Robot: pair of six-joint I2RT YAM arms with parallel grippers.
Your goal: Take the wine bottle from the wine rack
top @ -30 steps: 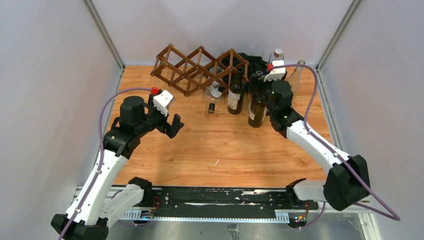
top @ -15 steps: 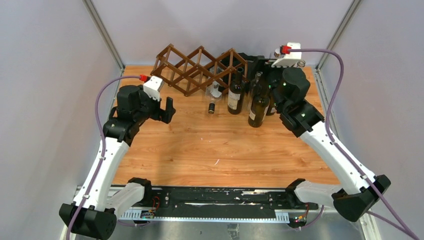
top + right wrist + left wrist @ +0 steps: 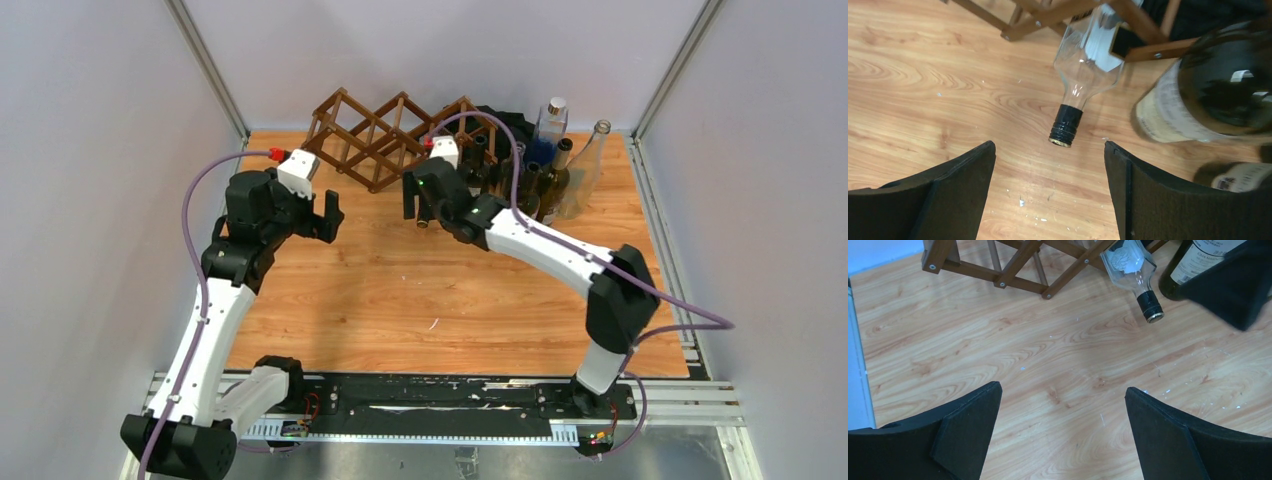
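Note:
I should lower my open right gripper onto the bottle's clear neck (image 3: 1076, 96) behind its black cap next and close it, because that narrow part sticks out from the rack.
The dark brown lattice wine rack (image 3: 368, 135) stands at the back of the table. A clear wine bottle (image 3: 1089, 54) lies in one of its lower cells, and its black-capped neck (image 3: 1066, 124) sticks out toward the front over the wood. My right gripper (image 3: 1049, 147) is open just in front of that cap, and nothing is between its fingers. From above, the right gripper (image 3: 414, 200) covers most of the bottle. My left gripper (image 3: 1063, 388) is open above bare wood, left of the bottle (image 3: 1129, 262) and in front of the rack (image 3: 998, 275).
Several standing bottles (image 3: 545, 165) cluster at the back right, beside the rack. One dark labelled bottle (image 3: 1198, 95) stands close to the right of my right fingers. A black cloth (image 3: 500, 118) lies behind the rack. Grey walls close in the sides and the back.
The right arm has swung left, from the standing bottles at the back right to the lying bottle's neck. The left gripper has drifted a little back and left.

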